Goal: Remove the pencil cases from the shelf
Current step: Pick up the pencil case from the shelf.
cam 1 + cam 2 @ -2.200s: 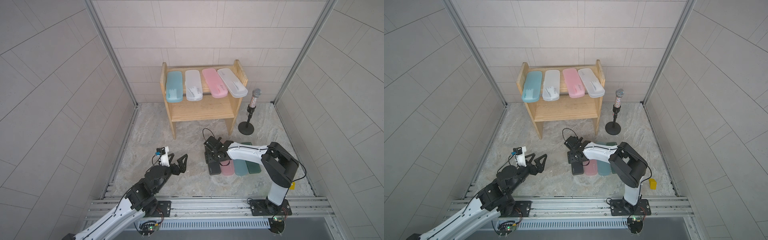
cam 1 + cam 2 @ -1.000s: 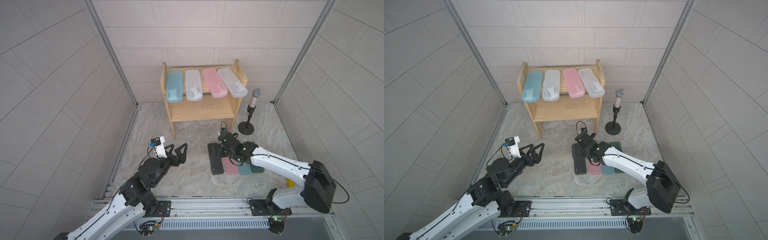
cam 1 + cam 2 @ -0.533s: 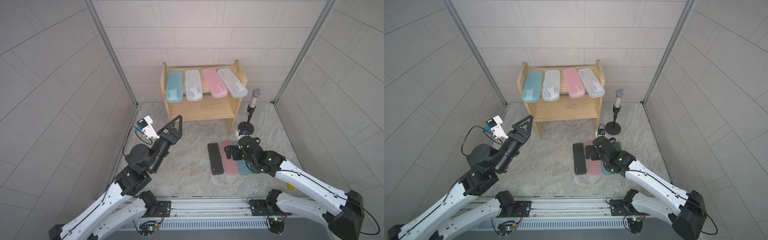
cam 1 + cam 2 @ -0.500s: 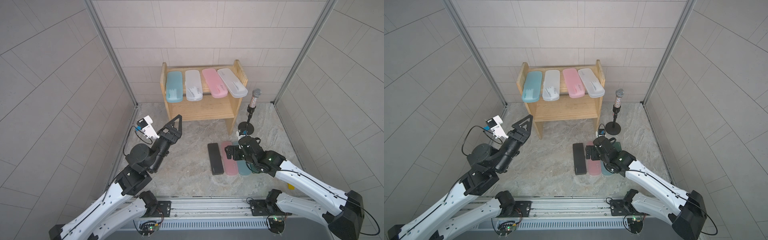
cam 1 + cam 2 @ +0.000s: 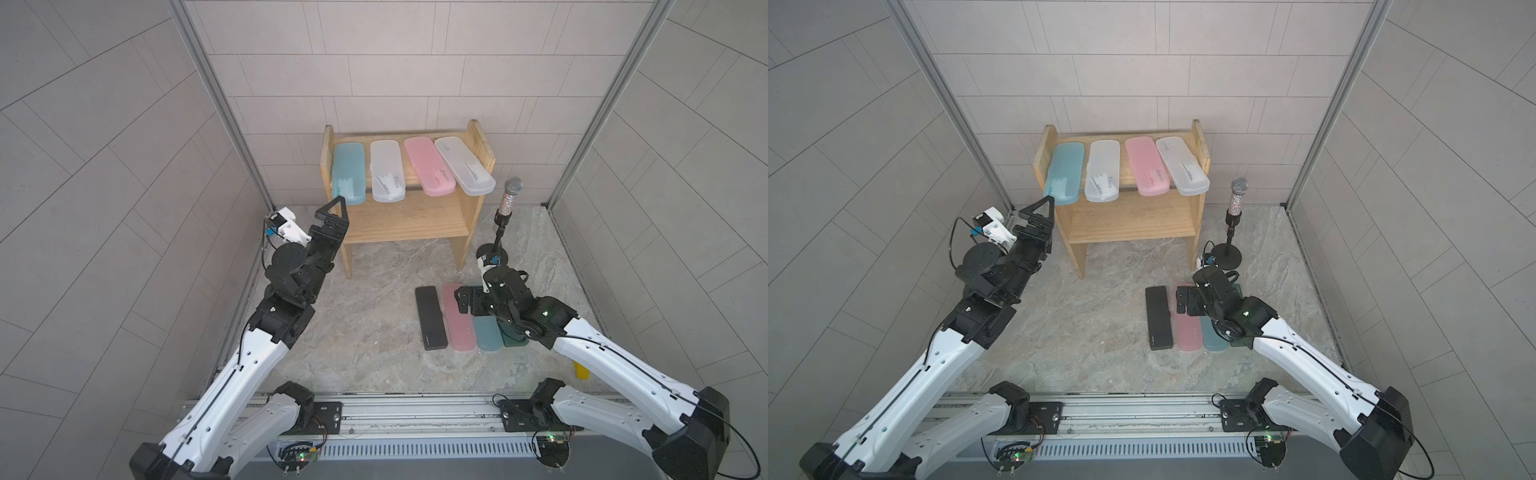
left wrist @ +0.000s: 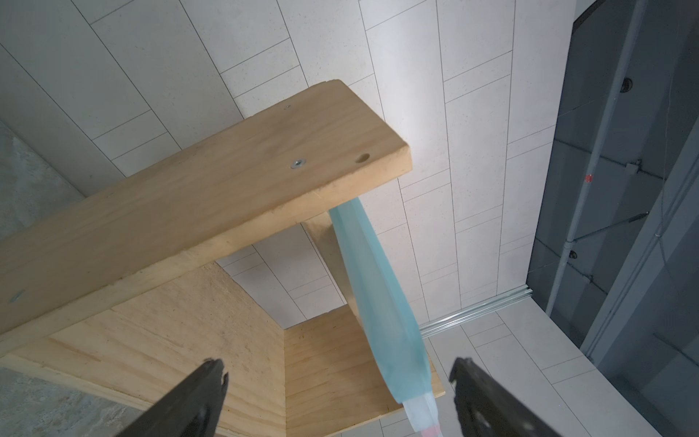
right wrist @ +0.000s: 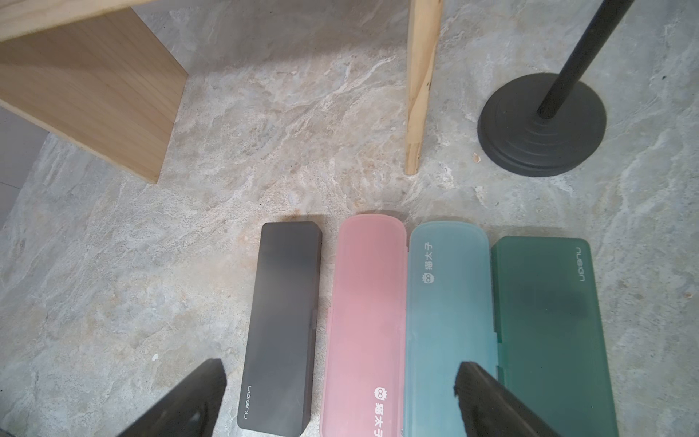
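Observation:
The front end of the light blue pencil case on the shelf is just outward of my left gripper's fingers, so I should move that gripper outward onto it next.
The pine shelf (image 5: 405, 218) stands against the back wall. Along its top tier lie several pencil cases: light blue (image 5: 348, 172), frosted white (image 5: 386, 170), pink (image 5: 428, 165) and frosted white (image 5: 464, 165). Another row lies on the floor: black (image 7: 283, 321), pink (image 7: 365, 321), light blue (image 7: 446, 321) and dark green (image 7: 544, 321). My left gripper (image 6: 337, 372) is open and raised at the shelf's left front corner, just below the front end of the light blue case (image 6: 378, 295). My right gripper (image 7: 340, 374) hovers open over the floor row, holding nothing.
A glittery microphone on a black stand (image 5: 505, 216) stands right of the shelf, its round base (image 7: 541, 125) close to the floor row. A small yellow object (image 5: 581, 370) lies at the right front. Tiled walls close in on both sides.
My left arm has lifted and swung from the floor up to the shelf's left front corner. My right gripper has drawn back from the black case and now hangs above the floor row.

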